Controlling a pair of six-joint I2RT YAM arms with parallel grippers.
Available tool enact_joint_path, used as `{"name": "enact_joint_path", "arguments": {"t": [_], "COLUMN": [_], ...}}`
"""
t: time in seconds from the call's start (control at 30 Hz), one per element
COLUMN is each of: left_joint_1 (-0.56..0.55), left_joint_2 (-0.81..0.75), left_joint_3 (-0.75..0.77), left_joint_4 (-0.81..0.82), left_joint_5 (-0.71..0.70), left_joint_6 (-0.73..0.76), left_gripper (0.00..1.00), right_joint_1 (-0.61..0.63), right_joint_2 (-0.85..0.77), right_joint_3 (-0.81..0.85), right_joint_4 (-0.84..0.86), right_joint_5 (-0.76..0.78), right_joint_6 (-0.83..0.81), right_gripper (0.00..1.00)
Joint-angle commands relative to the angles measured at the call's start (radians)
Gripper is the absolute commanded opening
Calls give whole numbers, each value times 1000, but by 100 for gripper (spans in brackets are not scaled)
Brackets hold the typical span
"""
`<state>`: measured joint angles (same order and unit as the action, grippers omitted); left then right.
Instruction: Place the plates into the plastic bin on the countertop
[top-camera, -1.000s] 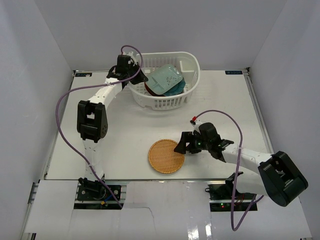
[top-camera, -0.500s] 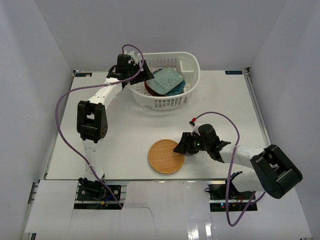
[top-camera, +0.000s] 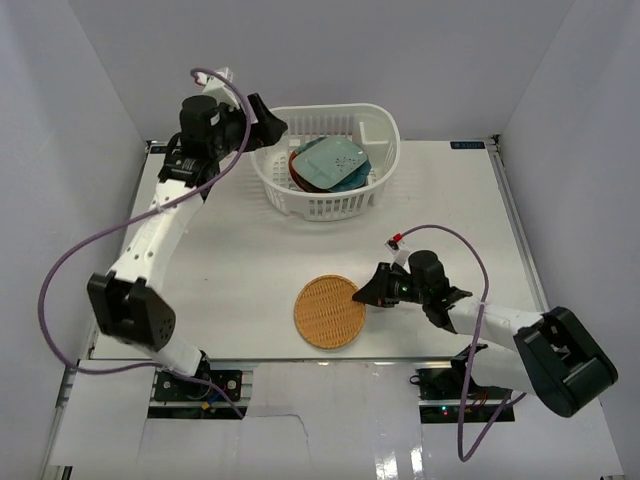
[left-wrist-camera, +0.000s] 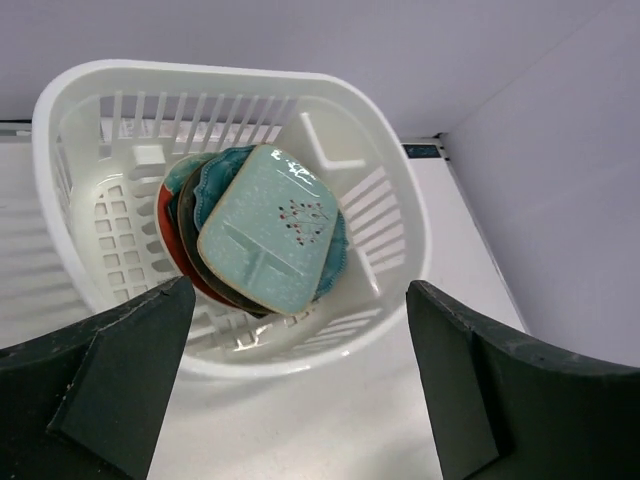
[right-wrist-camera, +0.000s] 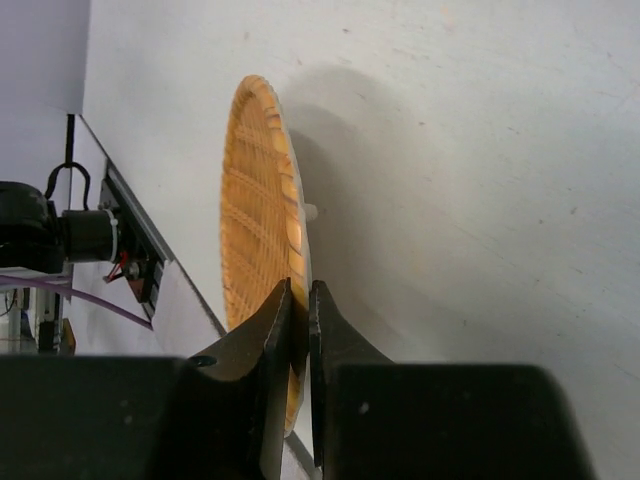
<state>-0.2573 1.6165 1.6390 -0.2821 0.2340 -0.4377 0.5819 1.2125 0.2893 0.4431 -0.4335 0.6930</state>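
Note:
The robot's right gripper will next rise and move outward to get clear of the bin's side and let go of the woven plate over the mint plate, which is outward of the gripper.
The white plastic bin stands at the back of the countertop. Several plates are stacked inside it, a pale mint rectangular plate on top, with teal and red rims showing under it. A tan woven plate lies near the front edge. My right gripper is shut on that plate's right rim, and the plate is lifted slightly. Raised left of and above the bin, my left gripper stands open with nothing between its fingers.
Pale grey walls enclose the countertop on three sides. The right arm's purple cable loops over the table right of the woven plate. The left arm's cable hangs along the left side.
My left gripper has opened and drawn back up and to the left, away from the bin. My right gripper has moved onto the woven plate's rim and shut on it.

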Motion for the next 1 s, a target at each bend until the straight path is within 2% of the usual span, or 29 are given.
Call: {"name": "enact_joint_path", "arguments": {"t": [0.0, 0.03, 0.13, 0.2, 0.23, 0.27, 0.33, 0.53, 0.6, 0.73, 0.97], "left_joint_1": [-2, -3, -3, -5, -5, -5, -5, -5, -7, -5, -5], "left_joint_2": [-202, -248, -423, -548, -588, -660, -717, -877, -911, -912, -934], "left_joint_3": [-143, -239, -382, -572, -573, -655, -717, -872, -916, -927, -926], "left_joint_4": [20, 29, 41, 38, 38, 25, -20, -72, -69, -62, -62], "left_joint_5": [-13, -12, -36, -70, -79, -90, -130, -136, -137, -85, -56], "left_joint_6": [4, 5, 31, 53, 62, 76, 85, 109, 109, 111, 116], "left_gripper": [98, 98, 98, 98, 98, 98, 98, 98, 98, 98, 98], "right_joint_1": [-7, -7, -30, -72, -88, -103, -160, -260, -283, -303, -306], "right_joint_2": [-124, -148, -221, -241, -237, -208, -151, 155, 307, 586, 817], "right_joint_3": [46, 71, 224, 357, 397, 439, 560, 858, 957, 1260, 1495], "right_joint_4": [13, -12, -91, -116, -116, -130, -135, -110, -118, -196, -286], "right_joint_5": [-59, -71, -82, -73, -54, -41, -37, 64, 67, 50, 64], "right_joint_6": [5, 7, -18, -39, -49, -55, -62, -49, -47, -27, -6], "right_gripper": [8, 8, 8, 8, 8, 8, 8, 8, 8, 8, 8]}}
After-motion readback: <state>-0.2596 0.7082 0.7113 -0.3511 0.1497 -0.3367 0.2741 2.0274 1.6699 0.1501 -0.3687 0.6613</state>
